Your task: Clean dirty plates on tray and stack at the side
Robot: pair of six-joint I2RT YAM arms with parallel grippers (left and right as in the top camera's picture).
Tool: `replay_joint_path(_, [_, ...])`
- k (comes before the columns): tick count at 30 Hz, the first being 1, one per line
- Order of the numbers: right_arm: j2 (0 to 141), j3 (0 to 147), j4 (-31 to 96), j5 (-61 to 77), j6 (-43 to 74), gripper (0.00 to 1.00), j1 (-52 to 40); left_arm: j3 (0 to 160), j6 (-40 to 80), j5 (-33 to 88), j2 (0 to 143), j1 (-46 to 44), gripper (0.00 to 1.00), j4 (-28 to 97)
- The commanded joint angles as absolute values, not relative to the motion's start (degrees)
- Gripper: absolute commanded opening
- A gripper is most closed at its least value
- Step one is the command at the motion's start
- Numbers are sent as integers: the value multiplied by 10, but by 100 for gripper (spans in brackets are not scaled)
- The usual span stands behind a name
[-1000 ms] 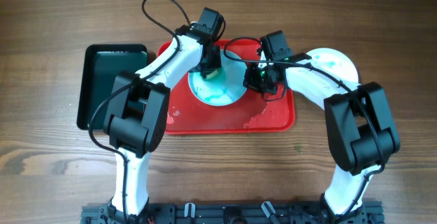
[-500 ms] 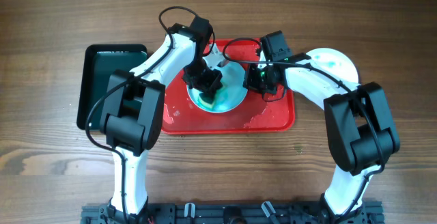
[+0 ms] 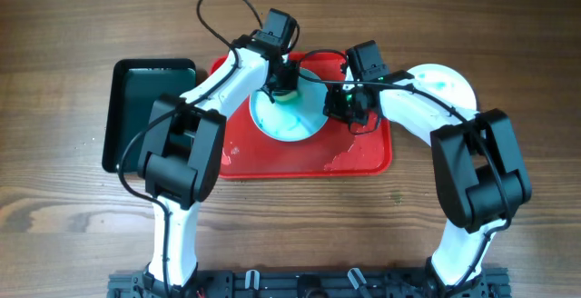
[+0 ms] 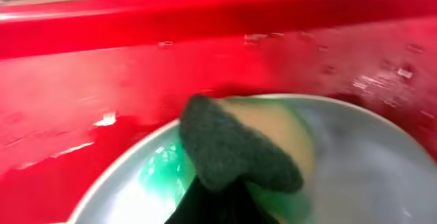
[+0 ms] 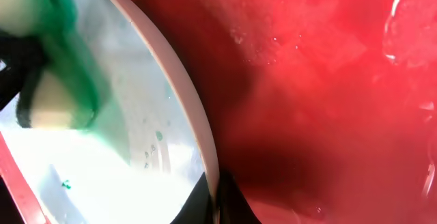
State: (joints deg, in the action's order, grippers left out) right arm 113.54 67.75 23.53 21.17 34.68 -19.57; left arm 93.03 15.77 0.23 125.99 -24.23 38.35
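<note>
Next, the right gripper lifts and tilts the pale-cyan plate [image 3: 292, 124], then lowers it toward the red tray's bottom and lets go of the plate's rim a few centimetres up, so it drops back in, since wet smears remain.
A pale-cyan plate [image 3: 292, 124] with teal-green smears lies on the red tray [image 3: 363, 157]. My left gripper [image 3: 283, 85] is shut on a sponge [image 4: 239, 149] with a dark scouring side and presses it on the plate's far edge [image 4: 382, 162]; its fingers [image 4: 220, 207] show just below the sponge. My right gripper [image 3: 341, 107] is shut on the plate's right rim [image 5: 205, 149], with its fingertips [image 5: 217, 198] on either side of the rim. The sponge also shows in the right wrist view [image 5: 48, 101]. A second plate [image 3: 447, 82] with faint green marks lies on the table to the right, partly under my right arm.
A dark green-black tray [image 3: 145, 107] stands left of the red tray. The red tray's floor [image 5: 328, 101] is wet, with drops and white streaks. Its far rim [image 4: 136, 19] rises just behind the sponge.
My left gripper swept the sponge toward the plate's near-left part, then back to its far edge. Green smear on the plate looks thinner. My right gripper has not moved.
</note>
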Motion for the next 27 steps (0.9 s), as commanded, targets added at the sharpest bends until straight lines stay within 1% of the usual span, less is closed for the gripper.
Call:
replay_joint_path(1, [1149, 668, 234, 214, 346, 4, -193, 923, 219, -128, 1275, -230, 4, 419])
replay_joint_path(4, [1149, 668, 231, 214, 345, 4, -193, 921, 214, -18, 1275, -230, 4, 471])
replay_joint_path(7, [1149, 668, 232, 215, 345, 4, -193, 921, 140, 205, 1275, -226, 4, 485])
replay_joint_path(8, [1149, 668, 232, 215, 345, 4, -193, 921, 121, 258, 1275, -225, 4, 484])
replay_joint_path(9, [1149, 668, 232, 215, 345, 4, -193, 922, 105, 305, 1275, -223, 4, 481])
replay_joint_path(11, [1149, 668, 232, 215, 344, 4, -193, 922, 105, 342, 1275, -218, 4, 456])
replay_joint_path(14, [1149, 668, 232, 215, 345, 5, -193, 941, 107, 342, 1275, -201, 4, 427])
replay_joint_path(16, [1149, 668, 232, 214, 345, 4, -193, 981, 108, 292, 1270, -185, 4, 432])
replay_joint_path(19, [1149, 668, 231, 214, 343, 4, -193, 1048, 156, 200, 1237, -145, 4, 463])
replay_joint_path(24, [1135, 670, 229, 214, 328, 4, -193, 1062, 185, 194, 1186, -77, 4, 505])
replay_joint_path(27, [1083, 672, 240, 169, 309, 4, -194, 1060, 184, 194, 1188, -67, 4, 555])
